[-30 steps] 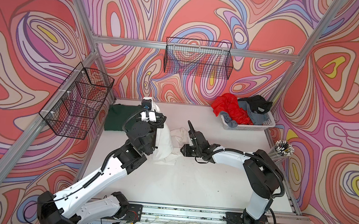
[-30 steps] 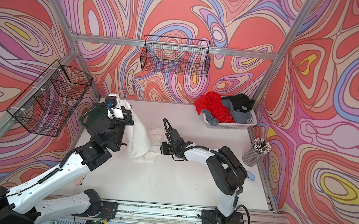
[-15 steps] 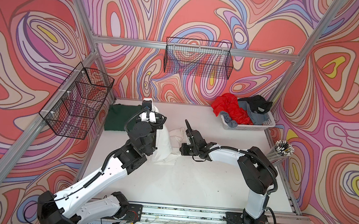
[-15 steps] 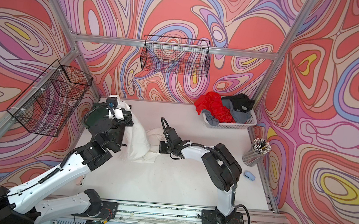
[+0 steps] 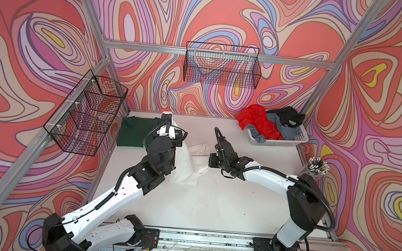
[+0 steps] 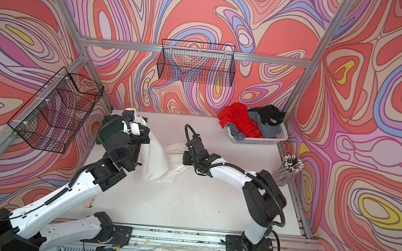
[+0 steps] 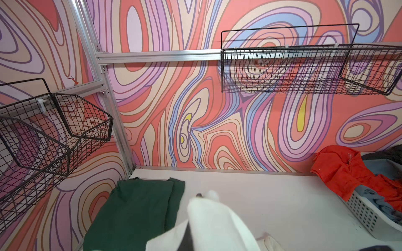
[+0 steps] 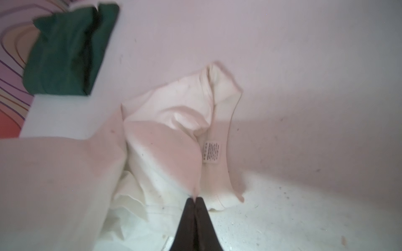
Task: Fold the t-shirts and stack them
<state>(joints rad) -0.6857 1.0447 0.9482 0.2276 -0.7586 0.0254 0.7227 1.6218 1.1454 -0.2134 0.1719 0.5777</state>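
Observation:
I should tilt my left gripper down next, lower it toward the tabletop below it and release, because this end of the white t-shirt [image 5: 186, 162] hangs raised.
A white t-shirt [image 5: 186, 162] hangs crumpled between both arms in both top views, its lower part resting on the table. My left gripper [image 7: 204, 195] is raised and shut on the white t-shirt [image 7: 217, 221], whose cloth drapes over the fingers and hides them. My right gripper [image 8: 194, 198] is low over the table and shut on a pinch of the white t-shirt [image 8: 169, 134], near its neck label. A folded dark green t-shirt [image 5: 132, 132] lies flat at the back left corner, behind the left arm.
A white perforated basket [image 5: 278, 143] at the back right holds a red t-shirt [image 5: 258, 121], a grey one [image 5: 282, 129] and a black one [image 5: 289, 115]. A cup of sticks [image 5: 316, 167] stands by the right wall. Black wire baskets hang on the back wall [image 5: 222, 67] and left wall [image 5: 87, 115].
My right gripper has shut on the white t-shirt's fabric after shifting a little to the left. The left arm holds its raised grip in about the same place.

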